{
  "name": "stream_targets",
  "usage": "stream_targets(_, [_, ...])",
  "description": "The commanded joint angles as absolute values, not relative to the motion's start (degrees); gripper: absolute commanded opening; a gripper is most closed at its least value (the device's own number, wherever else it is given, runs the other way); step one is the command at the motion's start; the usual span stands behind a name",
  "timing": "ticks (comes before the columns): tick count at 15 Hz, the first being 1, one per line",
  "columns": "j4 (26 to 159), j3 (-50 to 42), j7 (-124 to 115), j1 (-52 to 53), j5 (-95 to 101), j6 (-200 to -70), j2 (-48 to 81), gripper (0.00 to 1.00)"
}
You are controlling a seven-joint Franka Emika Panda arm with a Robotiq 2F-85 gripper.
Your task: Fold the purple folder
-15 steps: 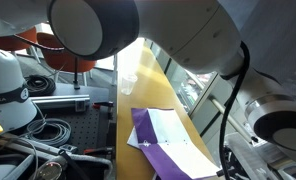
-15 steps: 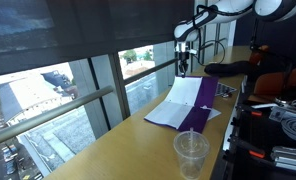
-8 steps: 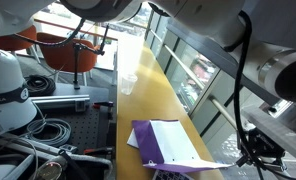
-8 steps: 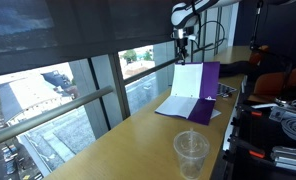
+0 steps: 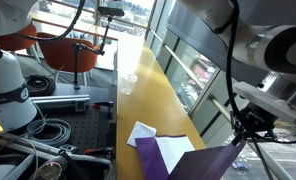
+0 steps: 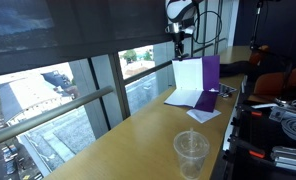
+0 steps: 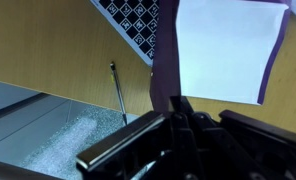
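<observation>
The flap is still nearly upright; I'll swing its top edge toward the clear plastic cup, over the folder's lying half, and release it.
The purple folder (image 5: 151, 152) lies open near the end of the yellow tabletop (image 5: 158, 100), with white sheets inside. One flap stands lifted, nearly upright, in an exterior view (image 6: 210, 74), with a white sheet facing the window. My gripper (image 6: 180, 56) holds the top edge of that flap. In the wrist view the jaws (image 7: 178, 108) are shut on the purple edge (image 7: 168, 65), with the white sheet (image 7: 228, 45) beyond.
A clear plastic cup (image 6: 191, 153) stands on the tabletop, also seen in an exterior view (image 5: 128, 82). A small white paper scrap (image 5: 141, 131) lies beside the folder. A window rail runs along one table edge. Cables and equipment (image 5: 48, 130) crowd the other side.
The gripper has risen and carried the folder's flap from lying flat to nearly upright. The white paper scrap beside the folder is now uncovered.
</observation>
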State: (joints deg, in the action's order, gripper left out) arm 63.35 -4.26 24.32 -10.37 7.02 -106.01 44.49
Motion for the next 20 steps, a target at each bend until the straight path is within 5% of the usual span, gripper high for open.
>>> stream_targets(1, [72.23, -4.14, 22.64, -8.74, 9.41, -108.86, 39.80, 0.00])
stream_targets(3, [75.36, -3.81, 21.97, -7.94, 9.40, -110.08, 38.49, 0.00])
stream_targets(4, [76.77, -3.65, 21.76, -7.52, 9.36, -110.58, 37.90, 0.08])
stream_targets(5, [78.28, -3.50, 21.30, -7.07, 9.35, -111.25, 37.37, 0.27])
stream_targets(15, [88.75, 1.29, 16.27, -4.46, 4.62, -116.05, 28.82, 0.98])
stream_targets(20, [103.94, -0.42, 6.94, -4.54, 0.39, -128.09, 16.49, 1.00])
